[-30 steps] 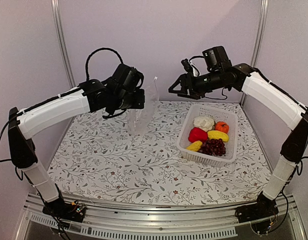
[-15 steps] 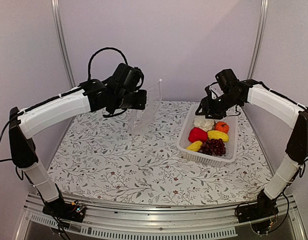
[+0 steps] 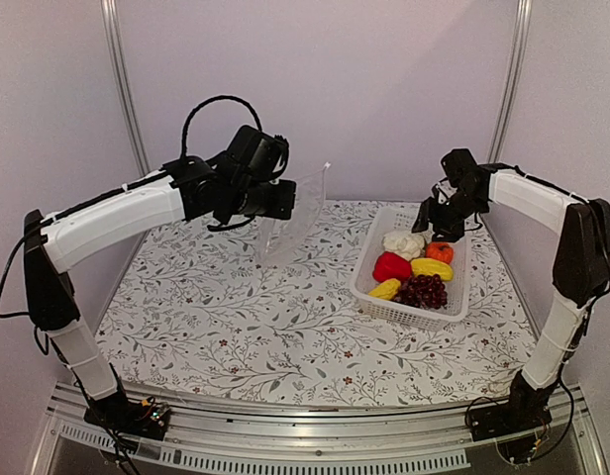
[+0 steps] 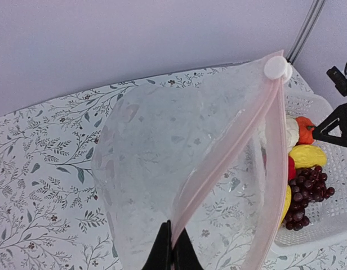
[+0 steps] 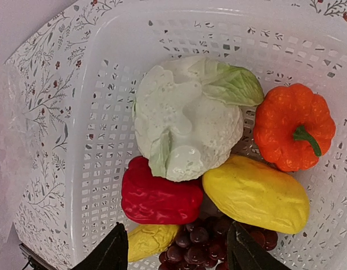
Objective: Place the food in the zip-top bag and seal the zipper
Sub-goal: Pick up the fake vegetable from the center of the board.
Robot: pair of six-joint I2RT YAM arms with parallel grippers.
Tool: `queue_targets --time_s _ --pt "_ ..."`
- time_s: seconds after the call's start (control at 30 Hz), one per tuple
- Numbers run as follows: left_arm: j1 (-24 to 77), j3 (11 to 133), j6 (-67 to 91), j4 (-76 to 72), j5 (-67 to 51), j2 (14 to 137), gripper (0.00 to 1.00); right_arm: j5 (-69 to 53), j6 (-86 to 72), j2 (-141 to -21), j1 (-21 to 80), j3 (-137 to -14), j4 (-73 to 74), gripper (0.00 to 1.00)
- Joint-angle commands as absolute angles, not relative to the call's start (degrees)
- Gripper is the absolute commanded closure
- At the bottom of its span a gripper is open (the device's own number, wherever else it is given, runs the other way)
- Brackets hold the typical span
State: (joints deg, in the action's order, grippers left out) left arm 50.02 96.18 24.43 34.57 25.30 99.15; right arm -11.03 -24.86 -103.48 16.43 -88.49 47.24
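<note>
The robot will lower its right gripper to the white lumpy piece (image 5: 185,118) beside the large green leaf next, because that piece is uncovered.
My left gripper (image 3: 277,210) is shut on the mouth edge of the clear zip-top bag (image 3: 297,213) and holds it up above the table. In the left wrist view my fingertips (image 4: 172,247) pinch the pink zip strip (image 4: 230,146); the bag (image 4: 156,163) hangs open, with a white slider (image 4: 277,67) at the strip's far end. My right gripper (image 3: 439,222) is open and empty over the food (image 5: 176,250). In the basket lie a white lumpy piece (image 5: 185,118), red pepper (image 5: 159,197), orange round fruit (image 5: 294,126), two yellow pieces (image 5: 255,194), and grapes (image 5: 210,247).
The white perforated basket (image 3: 454,309) stands on the right of the flowered table (image 3: 236,327), its rim also in the right wrist view (image 5: 106,67). Purple walls and metal posts (image 3: 122,89) close the back and sides.
My right arm has swung right and down, from near the bag's mouth to just over the basket's far side. My left gripper has held the bag nearly in place.
</note>
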Motion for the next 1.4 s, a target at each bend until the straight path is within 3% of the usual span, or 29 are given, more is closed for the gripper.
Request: queue_targets --time_s 0.0,0.77,1.0,1.1,1.2,1.37 --pt "48.96 98.12 23.36 34.74 24.09 100.41 1.0 -15.54 -30.07 -105.38 12.84 -86.23 43.42 0.41" --pt "48.87 98.2 25.18 39.14 24.24 98.78 1.0 -28.39 -39.61 -120.35 8.99 -89.04 30.16 0.37" --pt "48.82 98.34 24.98 39.46 24.94 98.3 1.0 -28.43 -40.26 -119.63 9.02 -87.4 25.84 0.78" --pt "48.7 98.61 25.08 39.31 25.05 98.5 1.0 -27.09 -39.29 -115.26 9.1 -85.92 26.3 0.9" --pt "48.62 98.6 25.1 38.45 24.76 99.08 1.0 -26.18 -37.44 -109.65 9.21 -84.35 28.0 0.99" --pt "48.11 99.03 25.18 36.43 23.32 100.41 1.0 -25.91 -34.99 -101.24 9.99 -81.23 30.51 1.0"
